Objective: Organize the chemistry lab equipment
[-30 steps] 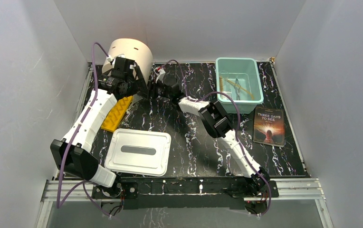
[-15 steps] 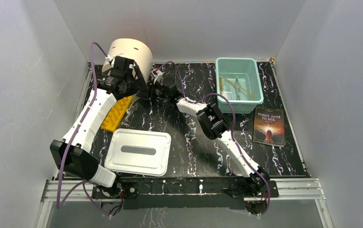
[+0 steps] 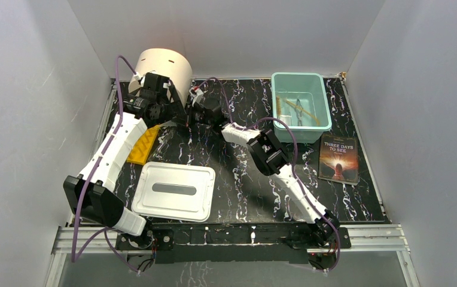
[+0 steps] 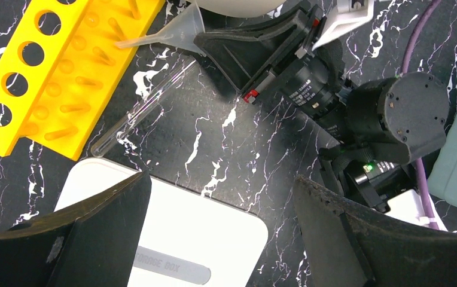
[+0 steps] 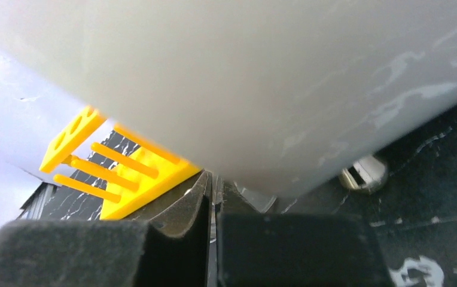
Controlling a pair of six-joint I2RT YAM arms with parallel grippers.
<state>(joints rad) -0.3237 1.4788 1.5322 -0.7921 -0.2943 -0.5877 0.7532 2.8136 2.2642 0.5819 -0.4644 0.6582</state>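
My right gripper should next go up over the teal bin, to its right in the top view, and let go of the funnel [image 4: 175, 31] there, because tongs are already inside.
A clear funnel [image 4: 175, 31] lies on the table at the foot of the big cream cylinder [image 3: 165, 67], stem pointing at the yellow holed rack [image 4: 58, 72]. My right gripper [image 4: 207, 39] is shut on the funnel's rim; in the right wrist view a thin clear edge shows between its closed jaws [image 5: 214, 188]. A clear glass tube [image 4: 142, 110] lies beside the rack. My left gripper [image 4: 220, 227] hangs open above the table, nothing between its fingers. Metal tongs [image 3: 298, 111] and a tan tube [image 3: 310, 115] lie in the teal bin [image 3: 286, 79].
A white storage box lid [image 3: 173, 191] lies front left, under my left gripper's fingers. A dark-covered book [image 3: 338, 158] lies at the right. A small silvery piece [image 5: 363, 173] sits by the cylinder's base. Grey walls close in the table on three sides.
My right gripper has slid left to the cylinder's base and closed from open onto the funnel's rim. The left arm has barely shifted and stays open.
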